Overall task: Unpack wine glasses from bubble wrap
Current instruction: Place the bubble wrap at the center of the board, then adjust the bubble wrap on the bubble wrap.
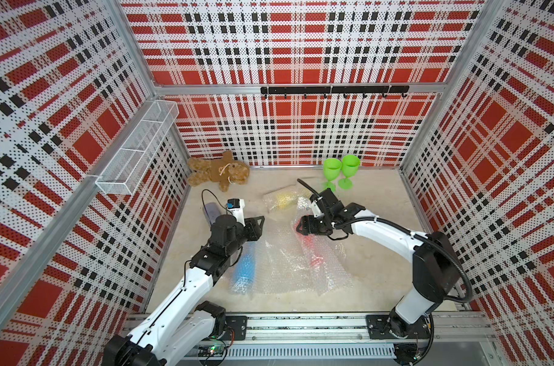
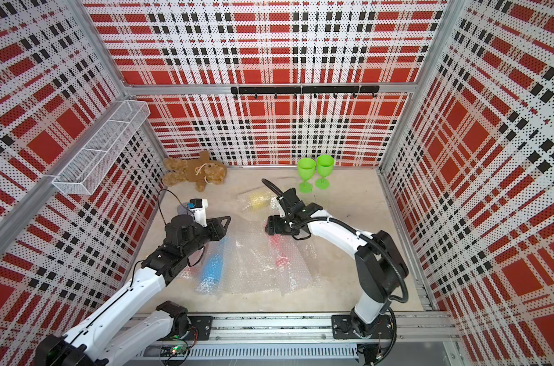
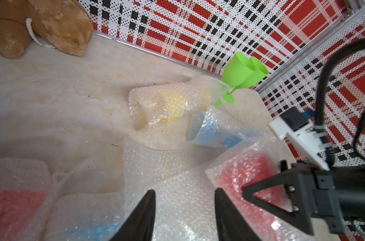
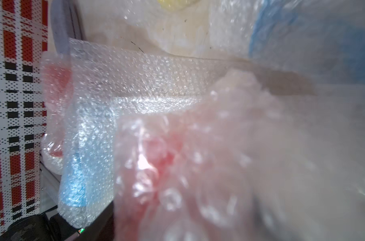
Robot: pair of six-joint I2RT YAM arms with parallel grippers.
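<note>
My right gripper lowers the wrapped red glass's end onto the loose bubble wrap sheets next and releases it there, since they lie flat below.
Two green wine glasses [image 1: 332, 171] [image 1: 350, 169] stand bare and upright at the back right. A yellow one [image 1: 283, 201] lies rolled in bubble wrap, with a blue one [image 3: 210, 133] wrapped beside it. My right gripper [image 1: 301, 227] straddles the end of a wrapped red glass [image 1: 312, 253], its fingers [image 3: 260, 194] against the wrap; that wrap fills the right wrist view. My left gripper [image 3: 184, 198] hovers open over loose bubble wrap sheets [image 1: 278, 263], holding nothing. Another wrapped blue glass [image 1: 245, 269] lies by my left arm, and a second wrapped red one [image 3: 12, 208] beneath it.
A brown teddy bear [image 1: 218, 171] lies at the back left. A grey case [image 1: 210, 212] sits near the left wall behind my left wrist. A wire basket [image 1: 136, 149] hangs on the left wall and a black hook rail [image 1: 332, 90] on the back wall.
</note>
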